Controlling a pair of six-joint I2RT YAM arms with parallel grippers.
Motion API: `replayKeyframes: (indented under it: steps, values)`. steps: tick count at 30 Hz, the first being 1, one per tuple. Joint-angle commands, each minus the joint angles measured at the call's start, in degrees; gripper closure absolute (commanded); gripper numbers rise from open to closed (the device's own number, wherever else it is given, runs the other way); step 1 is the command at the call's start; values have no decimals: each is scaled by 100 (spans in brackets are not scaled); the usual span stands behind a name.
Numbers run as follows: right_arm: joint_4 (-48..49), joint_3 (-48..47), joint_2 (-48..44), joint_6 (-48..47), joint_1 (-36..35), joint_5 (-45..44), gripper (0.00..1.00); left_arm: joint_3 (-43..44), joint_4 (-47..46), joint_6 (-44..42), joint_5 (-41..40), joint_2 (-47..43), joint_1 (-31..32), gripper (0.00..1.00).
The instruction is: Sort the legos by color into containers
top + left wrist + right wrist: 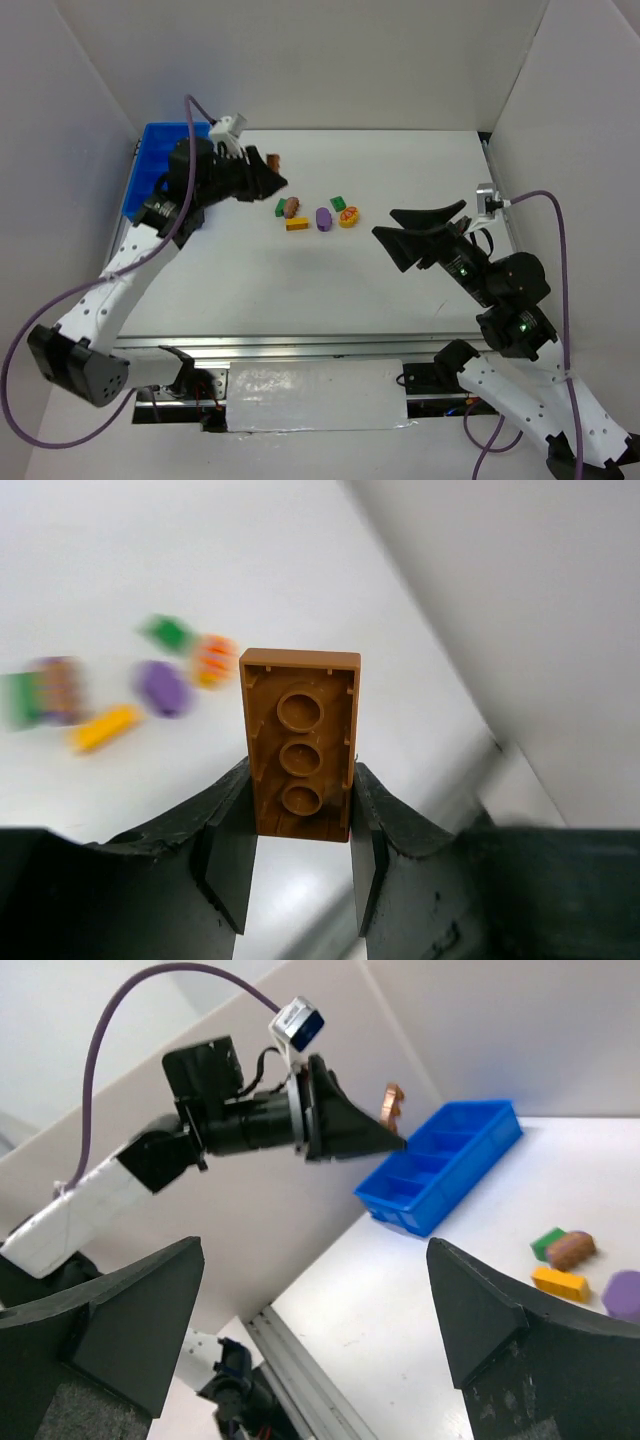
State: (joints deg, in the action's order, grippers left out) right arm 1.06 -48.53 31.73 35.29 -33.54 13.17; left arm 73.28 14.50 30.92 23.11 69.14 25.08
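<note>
My left gripper swings over and down to release the brick (273, 160) next, since the blue bin (150, 165) lies below it, to its left in the top view.
My left gripper (272, 170) is shut on a brown lego brick (273, 160), held in the air just right of the blue bin (150, 165). In the left wrist view the brick (300, 745) stands upright between the fingers (228, 850), its hollow underside facing the camera. On the table lie a green block (281, 208), a pinkish-brown lump (292, 205), an orange block (297, 224), a purple oval (323, 218), another green block (338, 203) and a yellow-and-red round piece (348, 216). My right gripper (385, 223) is open and empty, right of the pieces.
White walls enclose the table on three sides. The right wrist view shows the bin (440, 1165), the left arm (250, 1120) with the brick (392, 1108) above it, and a metal rail (300, 1360) at the table's near edge.
</note>
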Motion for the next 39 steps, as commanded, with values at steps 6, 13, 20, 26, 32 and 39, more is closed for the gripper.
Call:
replayKeyframes:
  steps: [6,13,20,26,32,39]
  values:
    - [-546,264,141,-180,58,-175,0,1689,1064,1371,-3812,1969,-1961,100]
    - [-563,520,185,-321,58,273,0,3190,852,2638,-4026,4111,-3156,100]
    - [-449,626,325,-452,85,704,0,4853,1089,2577,-4297,5793,-3404,100]
    - [-308,661,597,-540,111,959,0,4415,337,2815,-4071,6049,-3580,95]
    - [-141,714,747,-540,111,1266,0,4766,343,2885,-3727,6612,-3651,93]
    - [-124,766,853,-576,120,1355,0,4310,-104,3061,-3437,6630,-3686,80]
